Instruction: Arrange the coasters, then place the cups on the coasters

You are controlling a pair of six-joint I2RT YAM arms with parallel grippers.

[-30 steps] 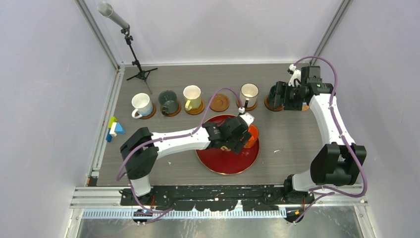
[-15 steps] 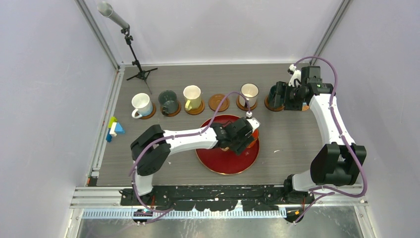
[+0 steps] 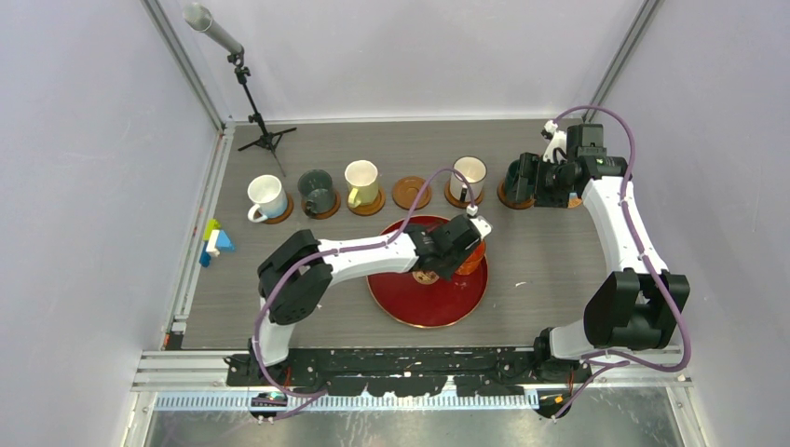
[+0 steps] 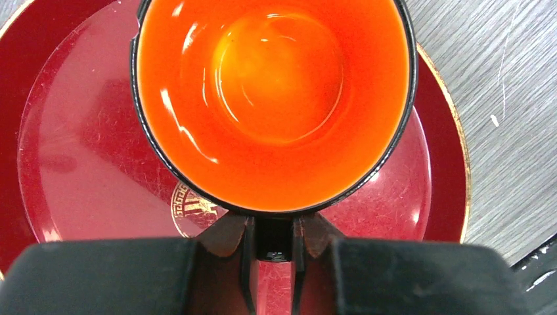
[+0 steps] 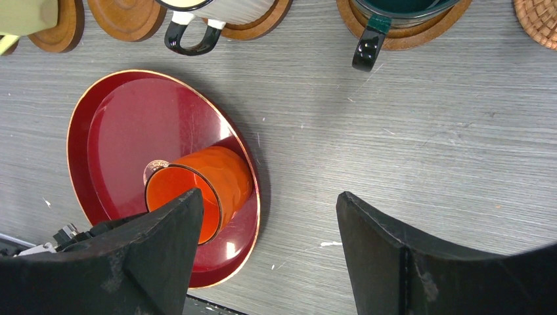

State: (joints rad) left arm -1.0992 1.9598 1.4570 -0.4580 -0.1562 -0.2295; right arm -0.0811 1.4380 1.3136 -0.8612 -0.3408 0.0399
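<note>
The left gripper raises the orange cup next, carries it outward, left in the top view, to the empty coaster (image 3: 412, 193), which is that way, lowers and releases.
An orange cup (image 4: 276, 98) stands on the dark red tray (image 4: 79, 151), at its right side. My left gripper (image 4: 273, 226) is shut on the cup's black handle; from above, the gripper (image 3: 456, 250) covers most of the cup (image 3: 475, 257). An empty coaster (image 3: 412, 193) lies in the back row between a pale yellow cup (image 3: 361, 181) and a cream cup (image 3: 468, 177), each on a coaster. A white cup (image 3: 267, 197) and a grey-green cup (image 3: 317, 191) sit on coasters further left. My right gripper (image 5: 268, 197) is open in the air by the dark teal cup (image 5: 394, 13).
A microphone stand (image 3: 253, 116) is at the back left and coloured blocks (image 3: 213, 243) lie at the left edge. A woven disc (image 5: 538, 20) lies to the right of the teal cup. The arm bases line the near edge.
My left arm has reached further right over the tray and its gripper has shut on the orange cup's handle. The right arm has not moved.
</note>
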